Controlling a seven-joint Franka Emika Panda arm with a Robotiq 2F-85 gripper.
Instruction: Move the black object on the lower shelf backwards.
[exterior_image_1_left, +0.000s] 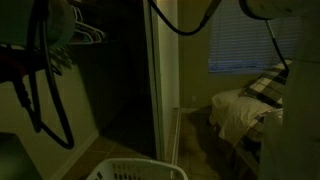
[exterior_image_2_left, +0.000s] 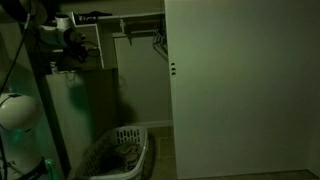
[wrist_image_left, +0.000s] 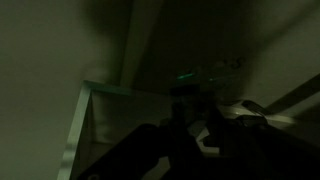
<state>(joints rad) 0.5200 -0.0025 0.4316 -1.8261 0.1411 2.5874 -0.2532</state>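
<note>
The open space of the lower shelf is next for my gripper, which reaches outward into it and releases there, since it lies outward of my gripper with room toward the back.
The scene is very dark. In the wrist view my gripper (wrist_image_left: 196, 128) is only a black silhouette low in the frame, over a pale shelf surface with a light front edge (wrist_image_left: 84, 92). Something white (wrist_image_left: 228, 112) lies just beyond the fingers. I cannot make out the black object as separate from the fingers. In an exterior view the arm's head (exterior_image_2_left: 68, 38) is high at the left, next to the closet shelves (exterior_image_2_left: 140, 22). I cannot tell whether the jaws are open or hold anything.
A white laundry basket (exterior_image_2_left: 118, 152) stands on the floor below the arm and also shows in the exterior view with the bed (exterior_image_1_left: 135, 170). A tall pale cabinet (exterior_image_2_left: 82, 105) stands beside it. A sliding closet door (exterior_image_2_left: 240, 90) fills the right. Hangers (exterior_image_1_left: 88, 35), hanging cables (exterior_image_1_left: 45, 100) and a bed (exterior_image_1_left: 245, 105) are nearby.
</note>
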